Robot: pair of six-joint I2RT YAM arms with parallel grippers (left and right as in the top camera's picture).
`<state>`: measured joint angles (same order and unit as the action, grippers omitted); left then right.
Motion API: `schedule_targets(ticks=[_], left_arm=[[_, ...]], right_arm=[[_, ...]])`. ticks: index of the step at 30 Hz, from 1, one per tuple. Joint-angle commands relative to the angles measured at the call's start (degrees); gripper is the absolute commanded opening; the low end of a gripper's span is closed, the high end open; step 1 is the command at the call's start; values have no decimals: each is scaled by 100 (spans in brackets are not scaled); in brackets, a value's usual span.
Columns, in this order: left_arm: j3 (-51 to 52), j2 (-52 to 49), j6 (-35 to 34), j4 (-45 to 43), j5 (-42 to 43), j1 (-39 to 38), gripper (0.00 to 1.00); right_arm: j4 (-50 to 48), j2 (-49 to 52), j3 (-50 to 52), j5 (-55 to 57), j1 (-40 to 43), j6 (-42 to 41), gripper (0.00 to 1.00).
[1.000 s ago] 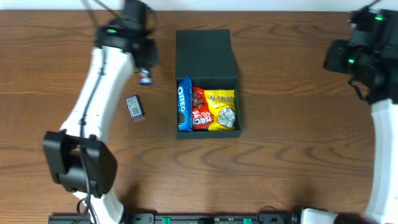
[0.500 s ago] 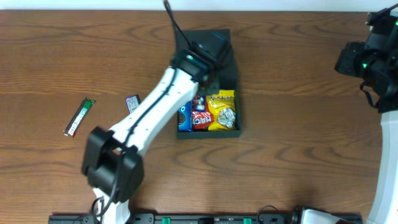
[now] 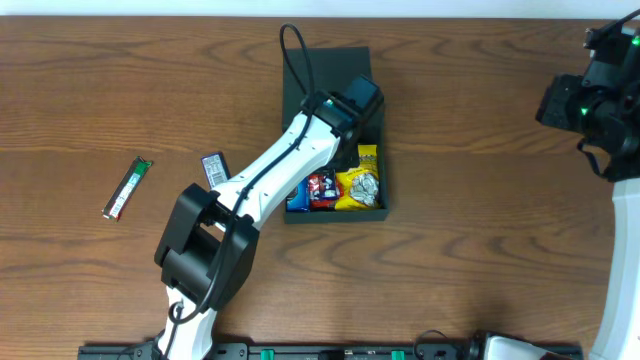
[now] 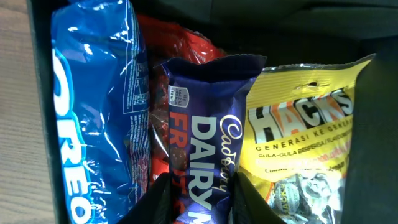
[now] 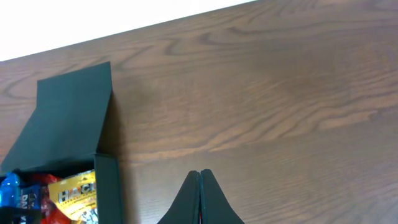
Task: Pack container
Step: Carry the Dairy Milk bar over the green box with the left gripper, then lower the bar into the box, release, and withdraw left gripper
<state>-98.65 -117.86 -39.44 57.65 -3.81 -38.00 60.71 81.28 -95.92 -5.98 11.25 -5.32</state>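
Note:
My left gripper should go down into the box next and release the bar onto the red packet, because the bar hangs between the Oreo packet point(image 4: 93, 124) and the Hacks bag.
The container point(image 3: 327, 68) is a dark box standing open at the table's middle, its flap lid lying back. In it lie a blue Oreo packet point(image 4: 93, 124), a red packet point(image 4: 155, 87) and a yellow Hacks bag point(image 4: 298, 143). My left gripper point(image 4: 202, 205) hangs over the box and is shut on a purple Cadbury Dairy Milk bar point(image 4: 208, 130), which sits above the red packet, between the Oreo packet and the Hacks bag. From overhead the left gripper point(image 3: 355, 105) covers the box's far half. My right gripper point(image 5: 199, 175) is shut and empty, hovering over bare wood to the right of the container point(image 5: 68, 118).
A thin green bar point(image 3: 128, 187) and a small dark packet point(image 3: 213, 167) lie on the wood left of the box. The right arm point(image 3: 590, 100) stands at the table's right edge.
My left arm has swung from the table's left side to over the container, carrying the purple bar. The green bar on the left has come into view. The right arm has barely shifted.

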Motion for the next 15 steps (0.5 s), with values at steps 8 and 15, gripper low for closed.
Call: schedule_targets(ticks=[8, 15], left_arm=[[334, 0, 232, -144, -105, 15, 6], [216, 109, 476, -188, -103, 22, 35]], right_arm=[[98, -26, -4, -4, 46, 116, 2], [144, -26, -4, -7, 46, 114, 2]])
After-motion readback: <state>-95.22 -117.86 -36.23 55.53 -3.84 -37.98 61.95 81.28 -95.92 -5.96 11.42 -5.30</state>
